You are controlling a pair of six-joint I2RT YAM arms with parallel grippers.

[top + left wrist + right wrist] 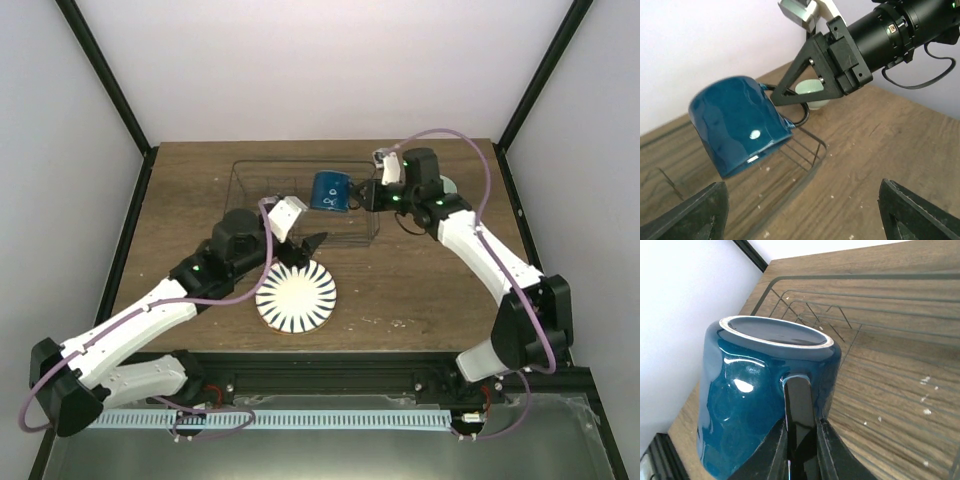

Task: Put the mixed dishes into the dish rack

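The blue mug should go down into the far corner of the rack by the bowl (357, 177) next, after my right gripper turns to point outward.
My right gripper (361, 197) is shut on the handle of the dark blue mug (329, 190) and holds it tilted above the right part of the wire dish rack (243, 184). The right wrist view shows its fingers (774, 452) clamped on the handle, the mug (740, 390) in front and the rack (840, 315) below. My left gripper (303, 250) is open and empty at the rack's front edge, above the blue-striped white plate (296, 296). The left wrist view shows the mug (735, 125), the rack corner (817, 150) and the pale mint bowl (810, 92) behind the right gripper.
A thin yellow-orange rim (288, 329) shows under the striped plate's near edge. The cream plate is not in view. The wooden table (420, 290) is bordered by black frame posts and white walls on three sides.
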